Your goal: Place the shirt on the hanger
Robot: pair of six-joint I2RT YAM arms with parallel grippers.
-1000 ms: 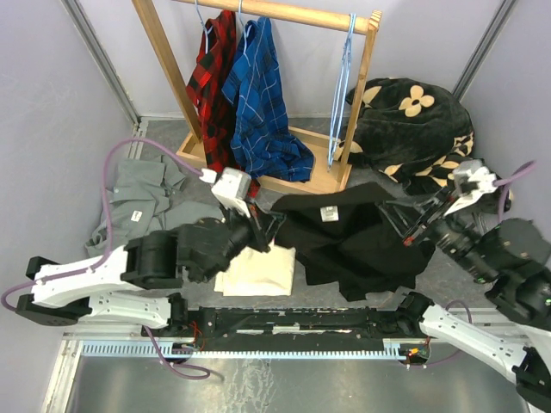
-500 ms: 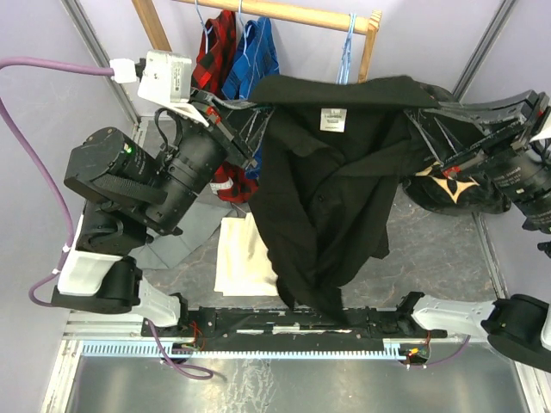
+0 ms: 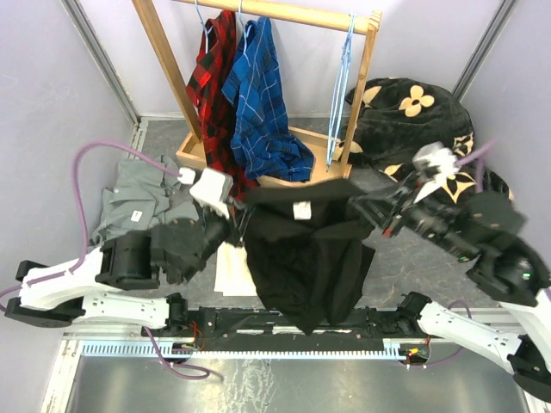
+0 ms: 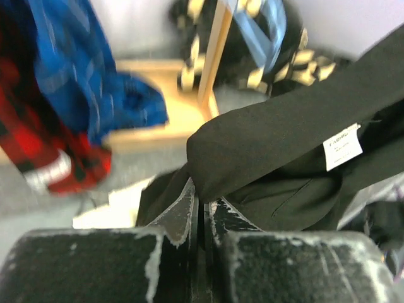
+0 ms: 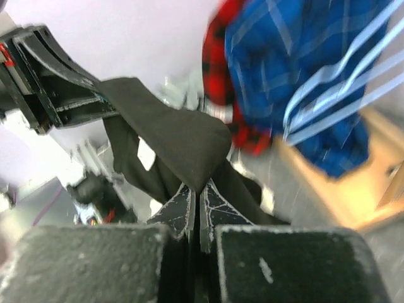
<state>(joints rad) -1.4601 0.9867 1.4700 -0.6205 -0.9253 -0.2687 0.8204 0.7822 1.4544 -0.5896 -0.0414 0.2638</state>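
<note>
The cream cloth is below my left gripper, so I will next lower that gripper straight toward the tabletop and release the black shirt's shoulder edge at the cream cloth (image 3: pixel 240 271) (image 4: pixel 126 203).
The black shirt (image 3: pixel 310 258) hangs stretched between my two grippers above the table, its white collar label (image 3: pixel 301 209) facing up. My left gripper (image 3: pixel 244 209) is shut on its left shoulder edge and my right gripper (image 3: pixel 368 204) is shut on the right one. In the left wrist view the gripper (image 4: pixel 203 202) pinches a fold of the shirt (image 4: pixel 284 139). In the right wrist view the gripper (image 5: pixel 197 192) clamps a fabric corner of the shirt (image 5: pixel 177 139). The light-blue hangers (image 3: pixel 342 95) hang from the rack's right end, beyond the shirt.
The wooden rack (image 3: pixel 362 86) stands at the back with a red plaid shirt (image 3: pixel 211 77) and a blue plaid shirt (image 3: pixel 258 95). A grey shirt (image 3: pixel 138 202) lies left, a cream cloth (image 3: pixel 231 271) under the left arm, a flowered black blanket (image 3: pixel 413 120) back right.
Both arms lifted the shirt off the table, raised it high toward the rack, and have now come back down lower with it still hanging between them.
</note>
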